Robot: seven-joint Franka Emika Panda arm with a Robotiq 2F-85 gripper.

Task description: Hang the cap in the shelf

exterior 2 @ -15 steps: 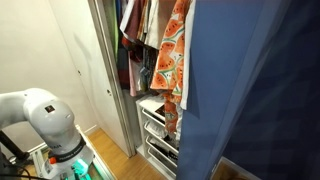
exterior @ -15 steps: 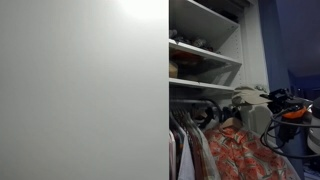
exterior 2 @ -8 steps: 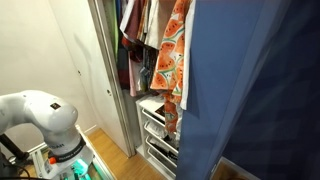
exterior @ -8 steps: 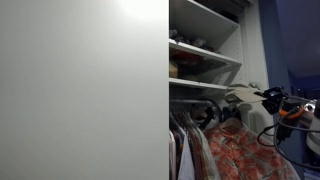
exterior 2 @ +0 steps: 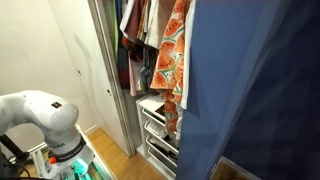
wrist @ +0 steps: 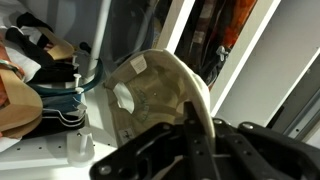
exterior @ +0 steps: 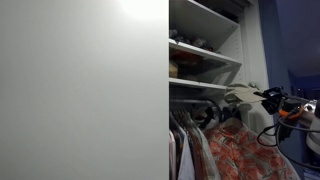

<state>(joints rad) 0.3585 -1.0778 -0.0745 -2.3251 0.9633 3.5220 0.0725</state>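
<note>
My gripper holds the cap beside the white hook (wrist: 80, 147), which is bare, so next it will go down toward the left in the wrist view and release the cap over the hook.
The khaki cap (exterior: 238, 98) hangs from my gripper (exterior: 262, 98) in front of the white shelf (exterior: 205, 55), level with the board just above the row of clothes. In the wrist view the cap (wrist: 160, 90) shows its pale inside with a white label. My gripper (wrist: 192, 125) is shut on its edge. The shelf's white board (wrist: 40, 158) lies below left of the cap. The cap is out of sight in the exterior view of the shelf's drawers (exterior 2: 152, 108).
A plain white door panel (exterior: 80, 90) fills the left half. An orange-red patterned garment (exterior: 235, 150) hangs under the cap and also shows in an exterior view (exterior 2: 172, 55). A blue wall (exterior 2: 250, 90) stands close by. Bags lie on the board, and hangers hang from the rod below it.
The cap and my gripper have shifted a little left toward the shelf since a second ago; almost no movement in the last half second.
</note>
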